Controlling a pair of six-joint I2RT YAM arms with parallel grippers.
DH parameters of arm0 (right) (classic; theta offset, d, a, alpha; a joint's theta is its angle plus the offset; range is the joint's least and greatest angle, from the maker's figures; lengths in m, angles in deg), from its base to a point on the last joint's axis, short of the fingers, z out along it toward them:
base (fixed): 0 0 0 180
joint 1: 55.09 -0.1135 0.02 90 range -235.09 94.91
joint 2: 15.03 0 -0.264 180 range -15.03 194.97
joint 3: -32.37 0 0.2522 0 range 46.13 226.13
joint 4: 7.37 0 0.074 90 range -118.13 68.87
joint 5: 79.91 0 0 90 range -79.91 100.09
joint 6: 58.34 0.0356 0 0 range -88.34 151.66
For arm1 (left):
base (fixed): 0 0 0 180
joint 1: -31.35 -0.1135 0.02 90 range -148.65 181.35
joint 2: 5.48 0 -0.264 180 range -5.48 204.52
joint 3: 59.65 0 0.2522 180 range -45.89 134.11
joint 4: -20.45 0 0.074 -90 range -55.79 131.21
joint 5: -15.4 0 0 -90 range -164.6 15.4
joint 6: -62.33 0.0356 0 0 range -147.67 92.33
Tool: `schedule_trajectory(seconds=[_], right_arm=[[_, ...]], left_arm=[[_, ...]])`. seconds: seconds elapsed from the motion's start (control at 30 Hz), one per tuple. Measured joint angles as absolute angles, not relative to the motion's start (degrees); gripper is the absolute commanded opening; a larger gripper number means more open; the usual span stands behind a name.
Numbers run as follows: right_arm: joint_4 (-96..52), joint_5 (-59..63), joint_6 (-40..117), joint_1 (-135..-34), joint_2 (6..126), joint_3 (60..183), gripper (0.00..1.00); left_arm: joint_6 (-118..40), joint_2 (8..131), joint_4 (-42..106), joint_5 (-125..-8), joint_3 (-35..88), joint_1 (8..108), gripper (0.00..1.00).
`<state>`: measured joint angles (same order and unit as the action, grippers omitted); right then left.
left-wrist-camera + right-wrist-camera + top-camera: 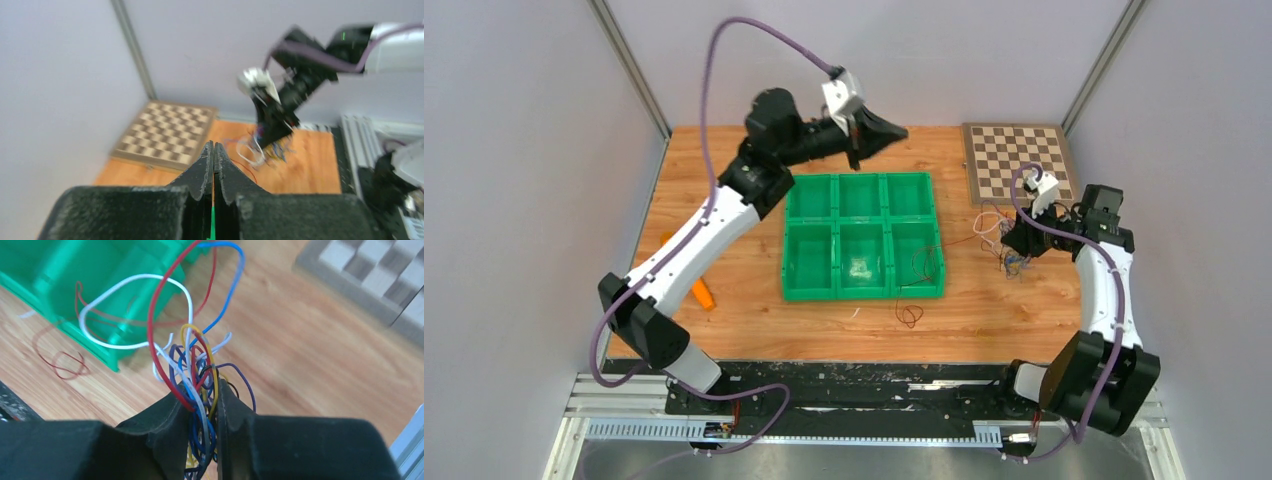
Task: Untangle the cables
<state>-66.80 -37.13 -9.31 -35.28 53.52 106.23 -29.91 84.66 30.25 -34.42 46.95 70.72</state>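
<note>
My right gripper pinches the tangled cables together, but not firmly enough, so they will slip out onto the bare wood beside the tray before it opens.
My right gripper (pixel 1010 248) is shut on a tangled bundle of cables (pixel 997 232), held just right of the green tray. In the right wrist view the gripper (pixel 205 396) pinches red, white, blue, yellow and purple cables (pixel 192 357) that loop up out of the jaws. One dark red cable (pixel 909 315) lies loose on the table in front of the tray and also shows in the right wrist view (pixel 62 360). Another red cable (pixel 924 262) lies at the tray's front right compartment. My left gripper (pixel 900 130) is shut and empty, raised behind the tray (pixel 214 150).
The green tray (pixel 862 293) with several compartments stands mid-table. A chessboard (pixel 1016 160) lies at the back right. Orange objects (pixel 702 293) lie on the left under the left arm. Walls enclose the back and both sides.
</note>
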Motion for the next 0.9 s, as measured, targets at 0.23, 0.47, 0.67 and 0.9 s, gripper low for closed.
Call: schedule_trajectory(seconds=[0.23,0.47,0.67,0.9], right_arm=[[-63.6,-32.4,-12.9,-33.5,60.1,101.6,0.18],[-63.5,-40.4,-12.2,-32.4,57.5,103.6,0.08],[-63.2,-43.4,-11.0,-36.0,47.8,106.1,0.67],[-62.9,-40.6,-12.6,-36.9,54.9,105.9,0.68]], left_arm=[[-31.4,81.2,31.7,-35.2,57.0,64.6,0.08],[-28.6,79.5,36.5,-29.8,50.1,65.3,0.87],[-23.4,83.8,40.5,-30.6,38.9,72.4,0.89],[-26.4,94.0,38.5,-32.7,38.7,77.2,0.95]])
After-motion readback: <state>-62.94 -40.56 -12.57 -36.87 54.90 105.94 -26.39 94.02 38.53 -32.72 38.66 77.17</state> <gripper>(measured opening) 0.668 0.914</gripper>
